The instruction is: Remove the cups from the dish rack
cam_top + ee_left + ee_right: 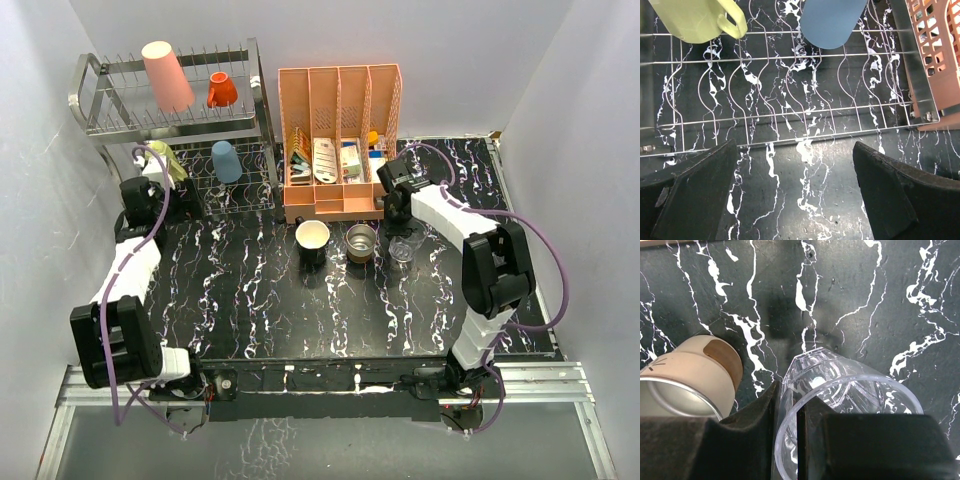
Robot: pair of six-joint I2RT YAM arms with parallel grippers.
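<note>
My right gripper shifts slightly outward toward the cream cup with the brown patch next and releases the glass's rim, because bare tabletop shows between the glass [402, 252] and that cup.
The silver wire dish rack [92, 110] stands at the back left. A tall pink tumbler [167, 75] and a tiny orange cup [221, 90] sit upside down on its upper tier. On the lower tier are a pale yellow mug [170, 160] [695, 17] and a blue cup [226, 160] [832, 20]. My left gripper [183, 203] [797, 200] is open and empty in front of the lower tier's edge. A black mug with cream inside [313, 240], a cream cup with a brown patch and a metal inside [361, 242] [685, 385], and a clear glass [402, 252] [850, 400] stand mid-table. My right gripper [400, 230] [790, 430] is shut on the glass's wall.
A peach plastic organizer [340, 90] [940, 50] holding small items stands right of the rack, close behind the three cups. The lower rack's wire floor [790, 110] lies just ahead of my left fingers. White walls close in the table on three sides.
</note>
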